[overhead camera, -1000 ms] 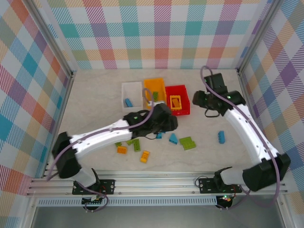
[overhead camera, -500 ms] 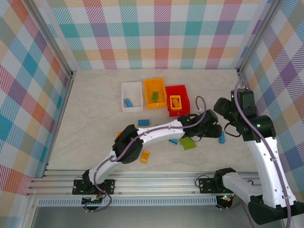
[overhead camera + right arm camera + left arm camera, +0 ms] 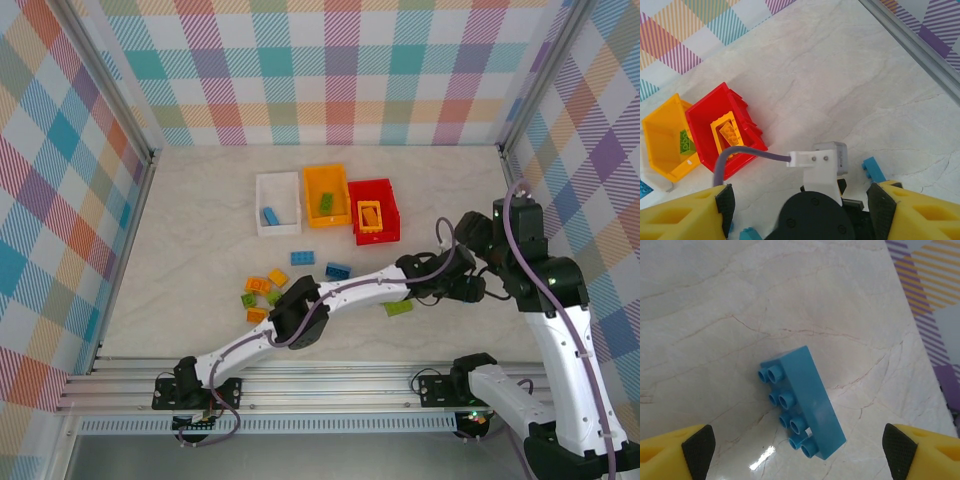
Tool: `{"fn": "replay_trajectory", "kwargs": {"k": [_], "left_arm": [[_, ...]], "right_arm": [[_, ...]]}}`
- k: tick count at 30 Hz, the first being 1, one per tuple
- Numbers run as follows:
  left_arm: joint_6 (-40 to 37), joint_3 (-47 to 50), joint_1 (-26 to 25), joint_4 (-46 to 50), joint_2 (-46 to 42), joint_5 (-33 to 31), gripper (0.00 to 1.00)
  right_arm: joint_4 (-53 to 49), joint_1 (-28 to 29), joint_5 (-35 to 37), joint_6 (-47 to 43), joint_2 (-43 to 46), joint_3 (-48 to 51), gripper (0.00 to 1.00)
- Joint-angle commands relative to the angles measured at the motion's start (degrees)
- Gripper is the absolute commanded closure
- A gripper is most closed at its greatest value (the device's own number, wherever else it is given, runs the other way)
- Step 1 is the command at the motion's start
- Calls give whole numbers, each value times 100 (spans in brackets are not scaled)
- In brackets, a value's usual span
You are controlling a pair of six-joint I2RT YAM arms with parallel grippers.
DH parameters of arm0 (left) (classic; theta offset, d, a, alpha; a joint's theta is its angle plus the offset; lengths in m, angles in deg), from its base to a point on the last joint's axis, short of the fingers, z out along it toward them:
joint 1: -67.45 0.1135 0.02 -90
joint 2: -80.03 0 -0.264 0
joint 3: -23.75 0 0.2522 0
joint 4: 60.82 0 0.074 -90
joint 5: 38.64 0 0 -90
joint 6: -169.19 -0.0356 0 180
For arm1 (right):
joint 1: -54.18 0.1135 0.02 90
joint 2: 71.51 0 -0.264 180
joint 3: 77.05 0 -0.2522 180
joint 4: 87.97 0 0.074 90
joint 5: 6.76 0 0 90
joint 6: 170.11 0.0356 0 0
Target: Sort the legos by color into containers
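The blue lego lies crooked, so the left gripper next needs to go down and turn until its fingers are at the studs and the opposite side of the blue lego (image 3: pixel 802 402).
A blue lego (image 3: pixel 802 402) lies on its side on the table, studs facing left, between the wide-apart fingers of my open left gripper (image 3: pixel 797 442), which holds nothing. In the top view the left gripper (image 3: pixel 458 284) reaches far right. My right gripper (image 3: pixel 468 240) hovers just above the left wrist, open and holding nothing, and the same blue lego (image 3: pixel 873 170) peeks out beside its right finger. The white bin (image 3: pixel 278 190) holds a blue brick (image 3: pixel 271 216). The orange bin (image 3: pixel 327 182) holds a green brick (image 3: pixel 325 203). A yellow frame (image 3: pixel 370 215) sits in the red bin (image 3: pixel 385 190).
Loose legos lie mid-table: two blue (image 3: pixel 303 258) (image 3: pixel 338 270), a cluster of orange and green (image 3: pixel 262 292), and a green one (image 3: pixel 398 308) under the left arm. The left arm spans the table's front. The right wall (image 3: pixel 560 200) stands close to the grippers.
The left arm swung from beside the bins out to the far right, over the blue lego. The right arm drew back from the red bin toward the right wall.
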Motion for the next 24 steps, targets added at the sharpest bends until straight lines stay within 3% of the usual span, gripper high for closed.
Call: {"fn": "replay_trajectory", "kwargs": {"k": [1,8,17,24], "left_arm": [[-187,-393,-155,31,195,-101,10],[-338,-901,-267,378,587,-528,14],[-416,-1182,-312,852,966,-1200,30],[-541,-1155,-316,1160,791,-1559,62]], "right_arm": [[28,-27,1,61,93,124,27],[10,-27,-69,122,198,200,27],[18,-29,-135,179,261,276,27],[49,-27,-187,228,274,344,28]]}}
